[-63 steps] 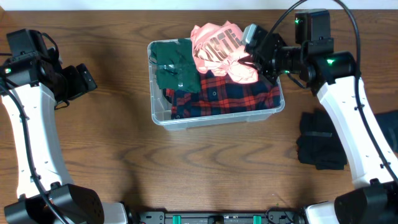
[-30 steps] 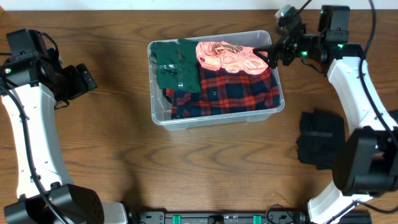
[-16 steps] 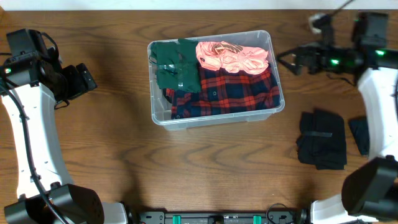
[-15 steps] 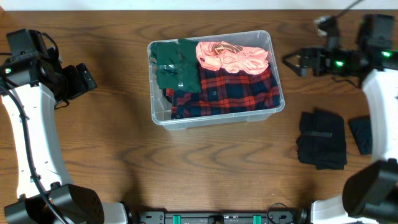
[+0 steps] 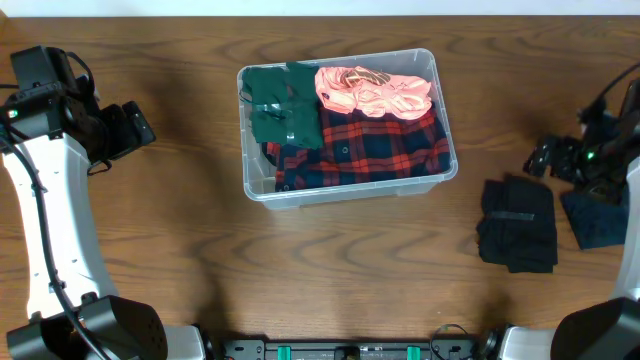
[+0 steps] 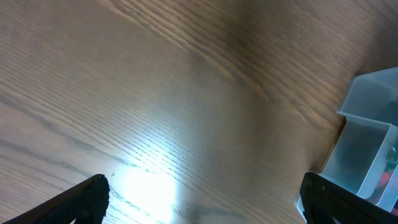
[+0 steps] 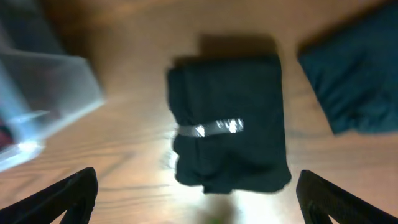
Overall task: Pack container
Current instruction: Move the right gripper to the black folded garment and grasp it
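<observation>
My right gripper lowers and draws back onto the black garment's side (image 5: 544, 220) (image 7: 266, 132) by the dark blue garment next, since it hangs high over the black garment's far end.
The container (image 5: 246, 150), a clear plastic bin, stands at the table's middle back. It holds a green garment (image 5: 283, 105), a pink garment (image 5: 375, 90) and a red-and-navy plaid shirt (image 5: 365, 145). My right gripper (image 5: 541, 160) hangs open at the right, above the far end of a folded black garment (image 5: 517, 226). In the right wrist view that black bundle (image 7: 227, 121) lies ahead of the wide-apart fingers (image 7: 62, 196), with nothing between them. My left gripper (image 5: 135, 128) is open over bare wood left of the container, whose corner (image 6: 372, 137) shows in its wrist view.
A dark blue garment (image 5: 597, 215) lies flat just right of the black one, at the table's right edge; it shows in the right wrist view too (image 7: 357, 87). The left arm (image 5: 50, 200) runs along the table's left side.
My right gripper has let go of the pink garment in the container, drawn away to the right and come toward the front, over the black garment. The left arm has not moved.
</observation>
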